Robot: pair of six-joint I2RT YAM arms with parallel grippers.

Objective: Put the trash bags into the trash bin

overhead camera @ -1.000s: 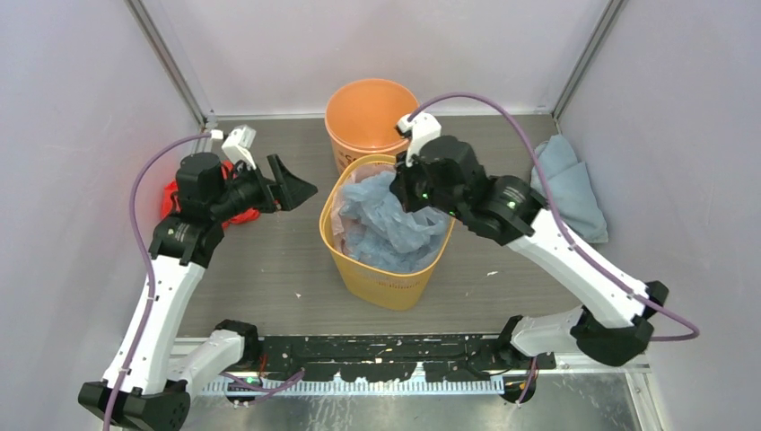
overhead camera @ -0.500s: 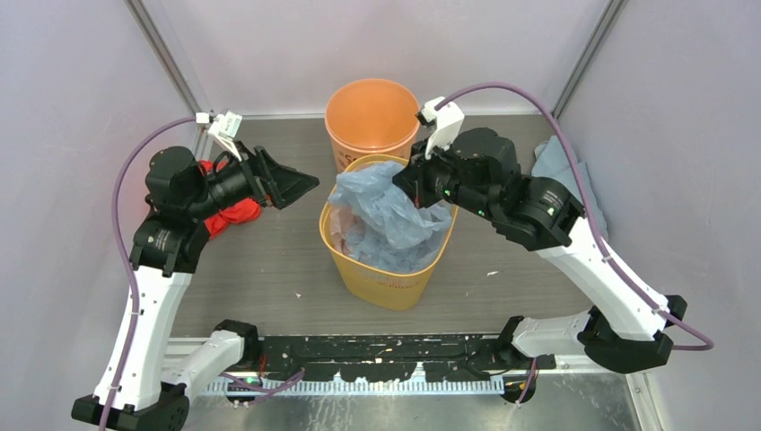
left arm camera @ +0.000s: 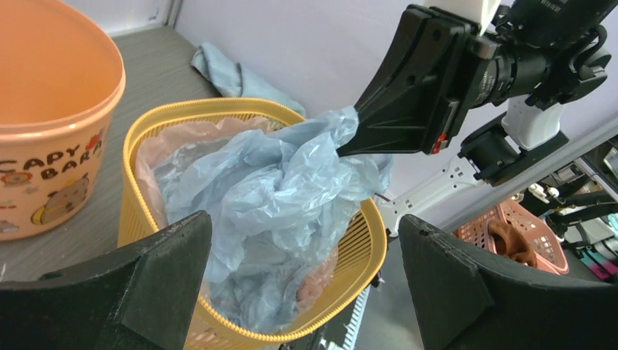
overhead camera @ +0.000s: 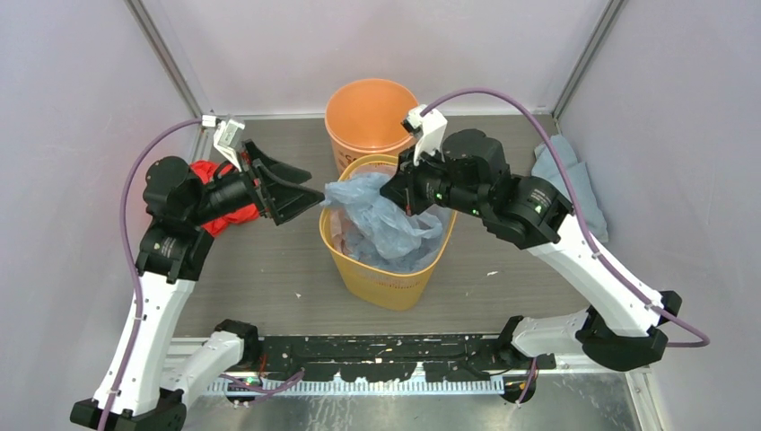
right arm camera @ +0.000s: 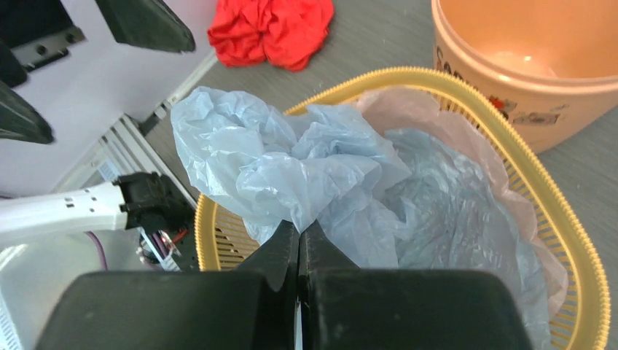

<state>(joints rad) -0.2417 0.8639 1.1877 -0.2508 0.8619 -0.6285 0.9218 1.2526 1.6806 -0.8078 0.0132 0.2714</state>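
My left gripper tilts down and lowers onto the yellow slatted bin's rim nearest it next, since my right gripper already holds the blue bag.
The round orange trash bin (overhead camera: 370, 108) stands at the back middle, with nothing showing inside it (right arm camera: 532, 44). In front of it a yellow slatted bin (overhead camera: 381, 285) holds a crumpled pale blue trash bag (overhead camera: 372, 215) over a pinkish bag (right arm camera: 408, 109) that lines it. My right gripper (overhead camera: 400, 192) is shut on a bunched corner of the blue bag (right arm camera: 291, 160), holding it up above the yellow rim (right arm camera: 528, 171). Just left of that bin, my left gripper (overhead camera: 302, 185) is wide open and faces the lifted bag (left arm camera: 270, 182), holding nothing.
A red cloth (overhead camera: 222, 193) lies by the left wall behind my left arm. A light blue cloth (overhead camera: 572, 184) lies by the right wall. Enclosure walls stand close on three sides.
My left gripper has swung right toward the yellow bin and opened wider. My right gripper has pulled the blue bag up and to the left, out over the rim.
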